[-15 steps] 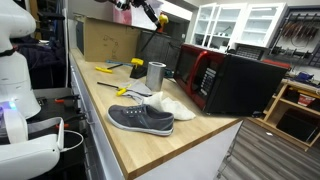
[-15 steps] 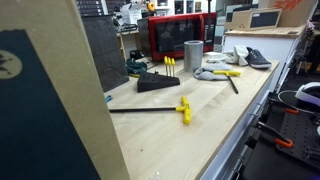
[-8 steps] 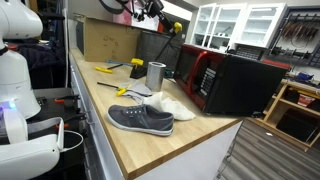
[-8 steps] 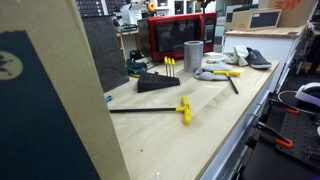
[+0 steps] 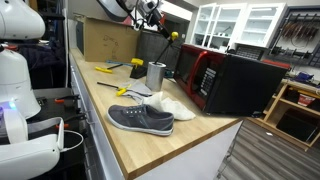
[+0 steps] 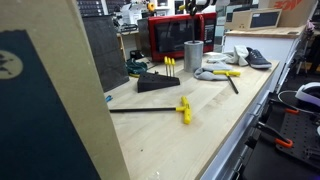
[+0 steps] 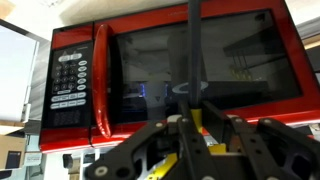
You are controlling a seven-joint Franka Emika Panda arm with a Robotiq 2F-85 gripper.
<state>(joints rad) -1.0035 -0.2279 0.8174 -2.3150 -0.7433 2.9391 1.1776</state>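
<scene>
The gripper should next go down over the metal cup's open top [image 5: 156, 66] and guide the tool's thin stem inside to let go of the yellow-handled tool, since the cup stands upright below it.
My gripper [image 7: 190, 135] is shut on a yellow-handled tool [image 7: 192, 122]. Its thin dark shaft [image 7: 193, 50] hangs down from the fingers. In an exterior view the gripper [image 5: 163, 24] hangs high above the back of the wooden bench, with the yellow handle [image 5: 174, 36] showing at its tip. Straight ahead of it in the wrist view is the red-and-black microwave [image 7: 170, 70], door closed. A metal cup [image 5: 156, 75] stands on the bench below the gripper. In an exterior view the gripper is only a dark shape at the top edge.
A grey shoe [image 5: 140, 118] and a white cloth [image 5: 168, 105] lie near the bench's front end. Yellow-handled tools [image 6: 184, 108] lie loose on the wood, and a black stand [image 6: 160, 80] holds more. A cardboard box [image 5: 108, 38] stands at the back.
The gripper has moved with the tool across the exterior view, to the right and a little down, closer to the microwave. Nothing on the bench has shifted.
</scene>
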